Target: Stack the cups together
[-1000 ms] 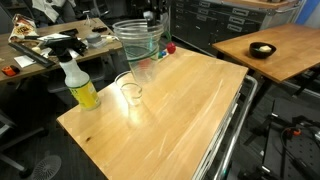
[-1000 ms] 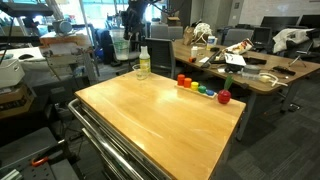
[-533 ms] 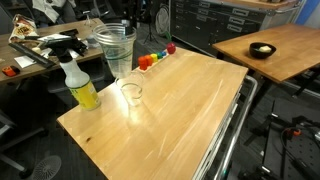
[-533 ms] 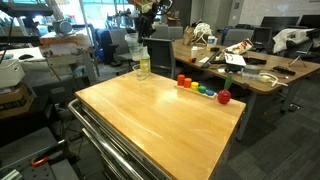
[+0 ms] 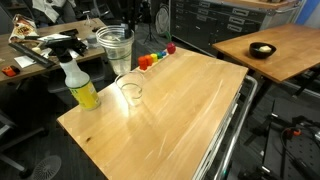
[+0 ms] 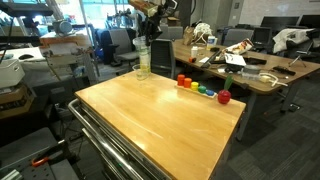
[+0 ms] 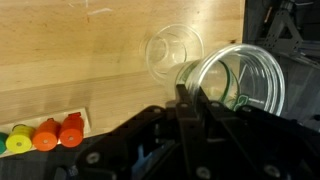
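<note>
My gripper moves across and lowers the held stack (image 5: 115, 47), high beside the standing cup (image 5: 129, 84), into the standing cup's opening to release next, as that cup is below my gripper.
In the wrist view my gripper (image 7: 189, 102) is shut on the rim of a clear cup (image 7: 243, 82), which looks like a nested stack. In an exterior view this held stack (image 5: 115, 47) hangs above the table's far side, up and behind a single clear cup (image 5: 130, 92) that stands upright on the wood. The wrist view shows that standing cup (image 7: 172, 52) just beside the held one. In an exterior view the gripper (image 6: 150, 22) and the cup are small and hard to make out.
A yellow spray bottle (image 5: 79, 83) (image 6: 143, 63) stands near the table edge next to the cups. A row of small colourful blocks (image 5: 151, 58) (image 6: 200, 89) (image 7: 40, 136) lies along the far edge. Cluttered desks (image 6: 250, 65) stand beyond the wooden table (image 5: 170, 115).
The held cups have moved away from the blocks toward the spray bottle and the standing cup, and have come lower. The standing cup has not moved.
</note>
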Robot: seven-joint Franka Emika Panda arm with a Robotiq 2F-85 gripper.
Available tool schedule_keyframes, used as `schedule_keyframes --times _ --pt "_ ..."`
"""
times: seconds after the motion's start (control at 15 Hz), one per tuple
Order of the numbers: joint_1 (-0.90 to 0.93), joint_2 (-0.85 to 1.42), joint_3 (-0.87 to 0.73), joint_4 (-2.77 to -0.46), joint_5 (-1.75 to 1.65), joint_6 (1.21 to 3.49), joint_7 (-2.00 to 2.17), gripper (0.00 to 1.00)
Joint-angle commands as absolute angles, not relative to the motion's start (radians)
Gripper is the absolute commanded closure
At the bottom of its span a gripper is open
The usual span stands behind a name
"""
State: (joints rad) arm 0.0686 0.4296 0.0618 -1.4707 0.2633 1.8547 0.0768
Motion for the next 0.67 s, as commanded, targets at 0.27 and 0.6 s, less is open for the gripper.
schedule_keyframes --times 0.27,0.6 --pt "0.074 0.44 0.062 -1.444 0.194 1.804 0.096 0.95" --pt "0.077 0.47 0.063 -1.446 0.189 1.775 0.096 0.95"
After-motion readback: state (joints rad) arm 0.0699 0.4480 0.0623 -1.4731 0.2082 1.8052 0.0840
